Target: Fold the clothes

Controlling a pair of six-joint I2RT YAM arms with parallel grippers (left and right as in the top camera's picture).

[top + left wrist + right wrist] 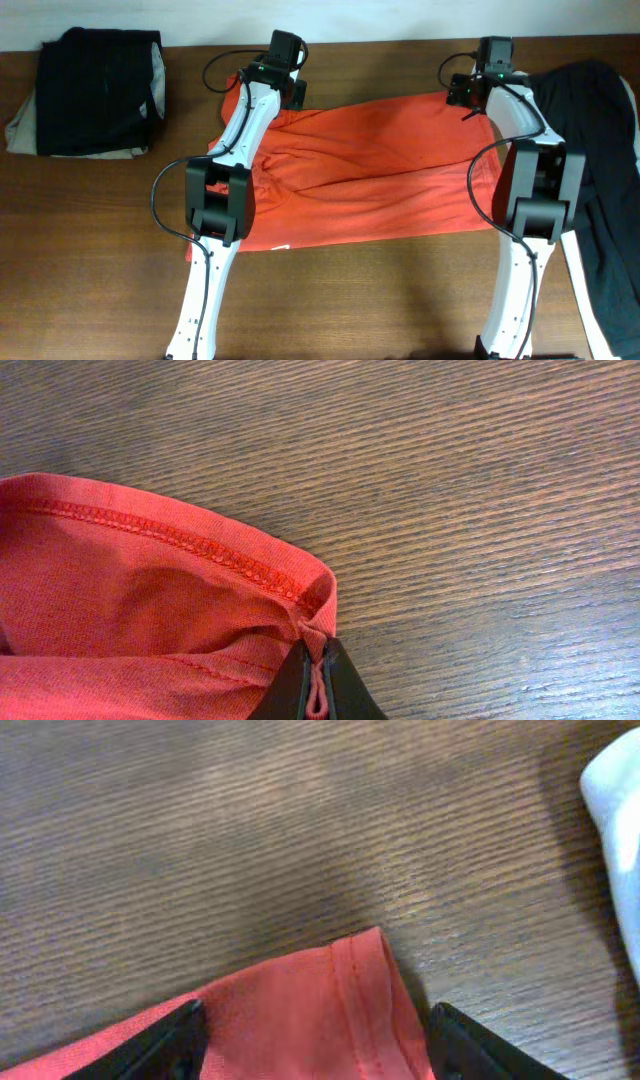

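Observation:
My left gripper draws the pinched hem back over the shirt's near layer [260, 188] and releases it next, as the far side of the shirt lies spread open.
The clothes here are chiefly a red-orange T-shirt [370, 170], spread flat across the middle of the wooden table. My left gripper [296, 96] is at its far left corner. In the left wrist view that gripper [314, 652] is shut on a pinched fold of the shirt's stitched hem [150, 530]. My right gripper [463, 96] is at the far right corner. The right wrist view shows it [318, 1012] open, its black fingers [175, 1040] either side of the shirt's corner [350, 970] and not pressing it.
A folded black garment [100, 85] lies on beige cloth at the far left. Another black garment [605, 150] sprawls along the right edge, and a white cloth [615, 800] shows just right of the right gripper. The table's far edge runs behind both grippers.

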